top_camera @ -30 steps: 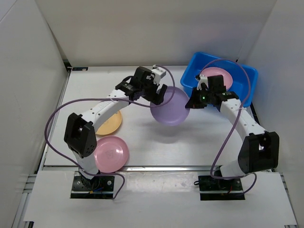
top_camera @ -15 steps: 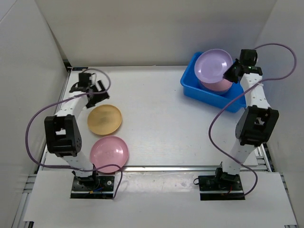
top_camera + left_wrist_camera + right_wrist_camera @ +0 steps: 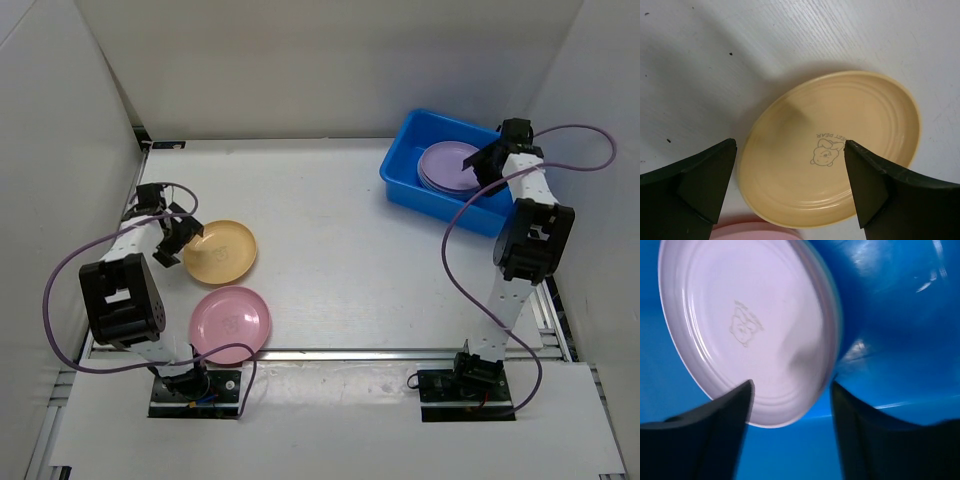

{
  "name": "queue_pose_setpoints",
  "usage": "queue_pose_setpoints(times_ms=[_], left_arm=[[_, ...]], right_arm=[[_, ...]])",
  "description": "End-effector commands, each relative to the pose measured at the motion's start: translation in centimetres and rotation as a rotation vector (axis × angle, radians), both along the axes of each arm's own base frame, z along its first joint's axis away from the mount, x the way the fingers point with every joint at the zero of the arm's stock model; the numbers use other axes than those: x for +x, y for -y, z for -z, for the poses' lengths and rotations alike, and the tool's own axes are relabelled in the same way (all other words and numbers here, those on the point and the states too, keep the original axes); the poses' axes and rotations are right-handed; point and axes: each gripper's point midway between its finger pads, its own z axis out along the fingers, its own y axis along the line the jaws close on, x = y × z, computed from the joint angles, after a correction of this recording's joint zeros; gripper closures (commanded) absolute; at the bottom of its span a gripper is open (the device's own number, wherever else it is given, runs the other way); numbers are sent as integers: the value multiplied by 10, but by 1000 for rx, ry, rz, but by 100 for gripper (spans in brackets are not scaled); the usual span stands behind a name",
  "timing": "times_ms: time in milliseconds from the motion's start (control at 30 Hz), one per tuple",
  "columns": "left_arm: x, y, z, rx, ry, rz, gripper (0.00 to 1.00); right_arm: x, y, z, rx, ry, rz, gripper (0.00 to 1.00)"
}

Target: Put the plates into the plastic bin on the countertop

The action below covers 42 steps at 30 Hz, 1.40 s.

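My left gripper should lower next onto the yellow-orange plate's near rim (image 3: pixel 186 255) (image 3: pixel 743 158), one finger outside and one inside, because the plate's rim runs between the open fingers.
A purple plate (image 3: pixel 449 166) lies on top of a stack inside the blue plastic bin (image 3: pixel 415 135) at the back right of the countertop (image 3: pixel 330 250). My right gripper (image 3: pixel 484 166) hovers open over the bin's right side; the purple plate (image 3: pixel 747 325) lies loose below its jaws. A yellow-orange plate (image 3: pixel 221 250) and a pink plate (image 3: pixel 231 321) rest on the countertop at the left. My left gripper (image 3: pixel 183 237) is open just above the yellow-orange plate's (image 3: pixel 835 150) left rim, with the pink plate's (image 3: pixel 757 233) edge at the bottom of its view.
White walls (image 3: pixel 60 150) close in the countertop on three sides. A metal rail (image 3: pixel 330 352) runs along the front edge. Purple cables (image 3: pixel 90 260) loop from both arms.
My right gripper has opened and released the purple plate, which now lies flat in the bin. My left gripper has come forward from the back left to the yellow-orange plate's rim.
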Motion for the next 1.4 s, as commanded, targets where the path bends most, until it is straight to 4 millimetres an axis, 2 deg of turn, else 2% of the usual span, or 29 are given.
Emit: queue_pose_setpoints(times_ms=[0,67,167,200,267,300,333,367,400,433,533,567,667,700,733,800,867,900,967,1000,1067,1100,1167,1233,1267,1300,1367], left_arm=[[0,-11,-10,30,35,-51,1],[-2,-12,-6,35,21,-59,1],[-7,-14,5,34,-12,-70,1],[-9,-15,7,35,-20,-77,1],[-12,-15,13,38,-29,-83,1],[-12,-13,16,36,-33,-81,1],[-12,-14,19,33,-38,-82,2],[-12,-12,22,25,-36,-78,5],[-12,-10,23,20,-35,-72,5],[-11,-12,27,15,-41,-76,8],[-8,-5,35,-20,-34,-52,24],[-4,-1,37,-33,-19,-37,38],[6,11,39,-88,27,20,61],[7,13,41,-96,28,38,78],[12,15,38,-103,45,50,90],[23,18,27,-102,90,84,90],[35,20,3,-73,170,124,90],[41,22,-8,-57,210,140,90],[58,32,-48,-35,341,209,90],[64,43,-62,-32,385,254,90],[75,56,-99,-8,484,330,90],[77,70,-109,-6,507,373,90],[80,87,-136,24,573,456,90],[78,111,-144,27,591,524,90],[80,113,-149,31,606,532,90],[77,137,-153,22,618,594,90],[77,150,-151,15,615,629,90]], right_arm=[[23,0,-25,13,99,-6,23],[22,-6,-30,1,96,-17,17],[14,-4,-50,-69,106,-17,3],[8,-1,-65,-108,125,1,1],[-1,1,-78,-158,127,20,1],[-12,3,-91,-207,128,48,1],[-17,4,-95,-239,122,58,1],[-22,0,-103,-257,132,60,1],[-31,4,-102,-296,115,80,1],[-37,3,-120,-316,150,86,1],[-55,0,-136,-366,165,75,1],[-58,-3,-138,-370,173,66,1],[-73,-4,-146,-377,185,54,1],[-79,-5,-150,-392,190,31,1],[-80,-10,-151,-384,199,1,1],[-80,-21,-154,-389,230,-89,1],[-77,-48,-153,-372,265,-307,1],[-73,-68,-149,-366,286,-407,1],[-76,-109,-142,-321,331,-655,1],[-81,-147,-136,-289,347,-789,1],[-91,-191,-128,-223,389,-987,1],[-101,-223,-125,-191,404,-1088,1],[-109,-251,-119,-166,419,-1185,1],[-119,-287,-122,-116,459,-1275,1],[-122,-298,-122,-85,468,-1301,1],[-130,-316,-127,-41,500,-1354,1],[-140,-338,-139,42,554,-1416,1]])
